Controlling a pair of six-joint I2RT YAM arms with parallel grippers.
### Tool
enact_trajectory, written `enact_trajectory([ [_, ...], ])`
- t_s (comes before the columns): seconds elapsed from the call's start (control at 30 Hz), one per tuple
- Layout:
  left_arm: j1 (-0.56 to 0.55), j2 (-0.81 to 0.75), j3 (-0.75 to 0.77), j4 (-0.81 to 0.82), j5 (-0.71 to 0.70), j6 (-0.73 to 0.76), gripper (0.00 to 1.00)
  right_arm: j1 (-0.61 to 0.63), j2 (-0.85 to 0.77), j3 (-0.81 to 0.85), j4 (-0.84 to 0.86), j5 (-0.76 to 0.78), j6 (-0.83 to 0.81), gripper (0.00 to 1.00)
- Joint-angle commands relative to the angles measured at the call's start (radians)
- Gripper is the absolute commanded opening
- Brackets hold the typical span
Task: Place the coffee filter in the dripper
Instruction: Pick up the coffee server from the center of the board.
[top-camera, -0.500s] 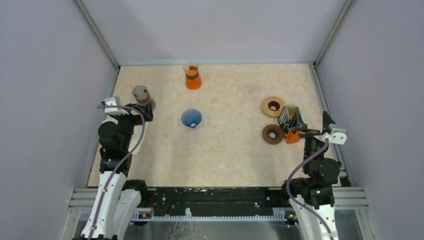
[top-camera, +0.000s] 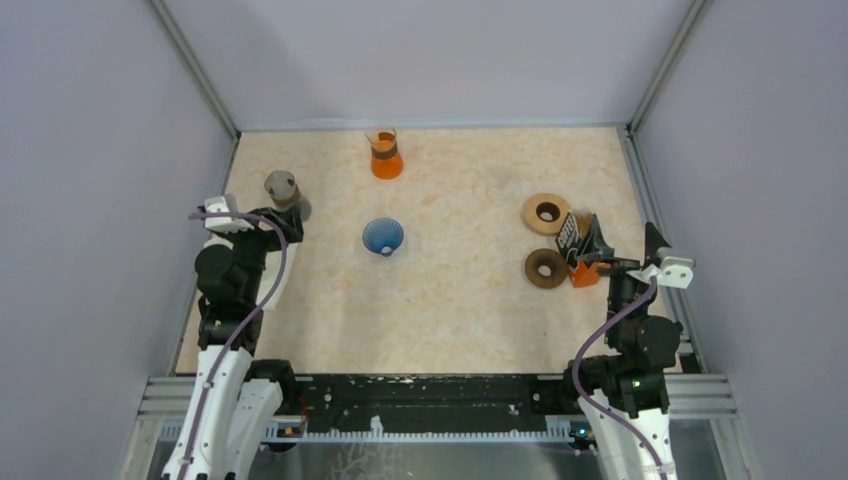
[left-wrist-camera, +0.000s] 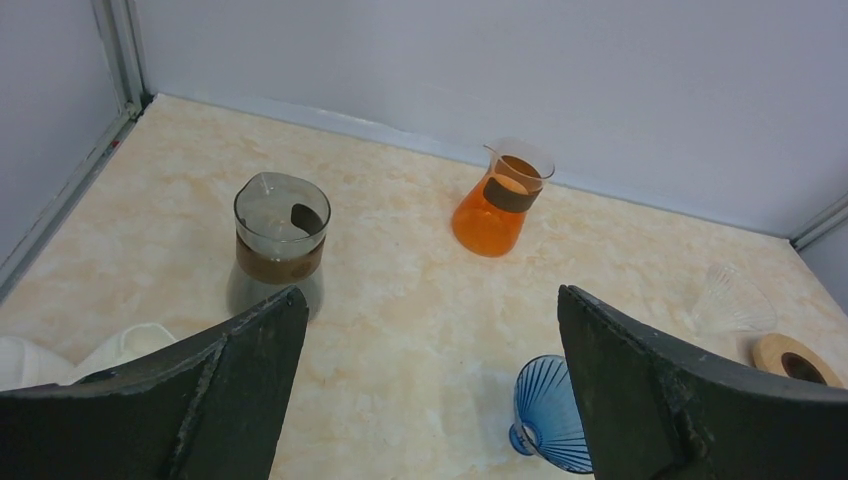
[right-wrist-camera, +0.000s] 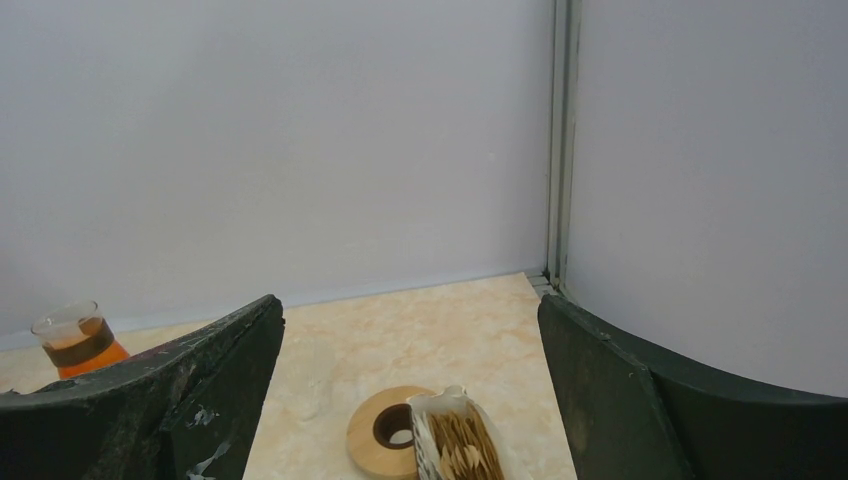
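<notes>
The robot's left gripper should move outward and tilt down onto the grey carafe's rim (left-wrist-camera: 238, 216), on the carafe's side away from the dripper, because that thin edge is uncovered.
The blue ribbed dripper (top-camera: 383, 237) stands upright in the middle of the table, and shows low right in the left wrist view (left-wrist-camera: 548, 418). An open pack of brown coffee filters (top-camera: 573, 234) stands at the right, just ahead of my right gripper (top-camera: 622, 246), and its top shows in the right wrist view (right-wrist-camera: 462, 442). Open and holding nothing, my left gripper (top-camera: 279, 223) hovers by the grey carafe, left of the dripper. In the wrist views, both the left gripper (left-wrist-camera: 430, 305) and the right gripper (right-wrist-camera: 408, 305) stand wide open.
A grey carafe (top-camera: 283, 191) stands at the left and an orange carafe (top-camera: 386, 156) at the back. Two wooden rings (top-camera: 547, 213) (top-camera: 547, 268) lie beside the filter pack. A clear glass dripper (left-wrist-camera: 730, 303) lies at the right. Something white (left-wrist-camera: 60, 352) lies under the left arm.
</notes>
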Motion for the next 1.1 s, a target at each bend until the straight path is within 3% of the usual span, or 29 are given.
enact_trajectory([
  [0.0,0.005,0.055,0.066,-0.061,-0.057,-0.018,0.99,0.011,0.011,0.005,0.038,-0.004,-0.003,0.99],
  [0.3,0.012,0.354,0.213,-0.118,-0.118,-0.119,0.99,0.012,-0.012,0.004,0.038,-0.022,0.005,0.99],
  [0.57,0.09,0.604,0.393,-0.221,-0.132,-0.242,0.99,0.034,-0.003,0.004,0.036,-0.047,0.004,0.99],
  [0.87,0.167,0.869,0.601,-0.364,-0.147,-0.307,0.81,0.044,-0.002,0.004,0.033,-0.054,-0.001,0.99],
  [1.07,0.176,0.975,0.658,-0.381,-0.153,-0.294,0.71,0.048,0.0,0.001,0.035,-0.052,-0.003,0.99],
])
